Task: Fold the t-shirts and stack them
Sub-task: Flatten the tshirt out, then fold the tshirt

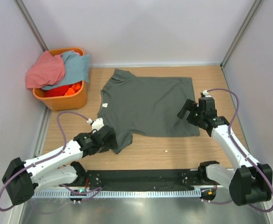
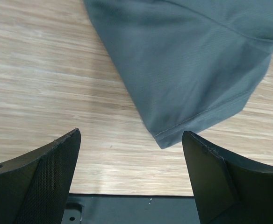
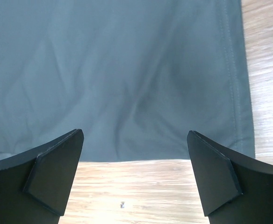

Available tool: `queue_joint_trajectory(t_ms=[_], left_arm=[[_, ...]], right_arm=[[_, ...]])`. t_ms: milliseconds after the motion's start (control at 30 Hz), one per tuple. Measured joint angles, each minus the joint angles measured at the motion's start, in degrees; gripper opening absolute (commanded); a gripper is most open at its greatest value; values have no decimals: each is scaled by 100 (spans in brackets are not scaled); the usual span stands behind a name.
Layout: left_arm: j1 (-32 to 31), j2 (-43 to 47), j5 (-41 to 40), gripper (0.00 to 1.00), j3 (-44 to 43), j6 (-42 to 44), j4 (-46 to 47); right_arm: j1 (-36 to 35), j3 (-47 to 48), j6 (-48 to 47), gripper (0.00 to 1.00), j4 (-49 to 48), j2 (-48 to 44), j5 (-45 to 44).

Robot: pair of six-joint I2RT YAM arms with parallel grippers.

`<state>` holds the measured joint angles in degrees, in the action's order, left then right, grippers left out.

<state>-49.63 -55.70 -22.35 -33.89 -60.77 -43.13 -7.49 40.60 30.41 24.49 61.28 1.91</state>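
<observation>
The t-shirt's near hem corner (image 1: 197, 134) (image 3: 249, 151) is outside my open fingers. My right gripper should next come back, turning, and lower onto that corner to close.
A dark grey t-shirt (image 1: 146, 105) lies spread flat on the wooden table, neck to the left with a small white label (image 1: 104, 105). Its near sleeve (image 2: 197, 70) ends just between the fingertips of my left gripper (image 1: 109, 140) (image 2: 132, 158), which is open. My right gripper (image 1: 188, 111) (image 3: 135, 163) hovers open at the shirt's near right hem corner (image 3: 239, 140), with the cloth edge (image 3: 127, 70) just beyond its fingertips. A salmon-pink t-shirt (image 1: 45, 70) and a light blue one (image 1: 75, 65) are heaped in the basket.
The orange plastic basket (image 1: 64, 100) stands at the back left against the wall. White walls close the table on three sides. A black rail (image 1: 141, 179) runs along the near edge. A small white speck (image 1: 167, 151) lies on the wood.
</observation>
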Motion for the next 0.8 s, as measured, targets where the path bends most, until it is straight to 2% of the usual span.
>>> queue_joint_trajectory(t_ms=[400,467,500,567,600,667,700,800], left_arm=[[-46,-474,192,80,708,-509,1316],[-61,-581,195,72,706,-520,1576],[-63,-649,199,62,706,-531,1707],[-81,-787,229,51,713,-566,1958],[-94,-841,247,34,721,-595,2076],[-116,-942,306,14,754,-664,2212],[-131,-970,315,1,767,-664,2245],[-142,-960,409,0,804,-627,2258]], right_arm=[[-9,-385,-9,100,-72,-623,186],[-9,-402,-11,100,-50,-643,181],[-9,-407,-11,100,-46,-645,173],[-9,-420,-11,100,-44,-656,157],[-9,-424,-11,100,-35,-658,138],[-9,-431,-2,100,4,-662,92],[-9,-435,7,100,26,-664,52],[-7,-481,221,100,177,-682,-267]])
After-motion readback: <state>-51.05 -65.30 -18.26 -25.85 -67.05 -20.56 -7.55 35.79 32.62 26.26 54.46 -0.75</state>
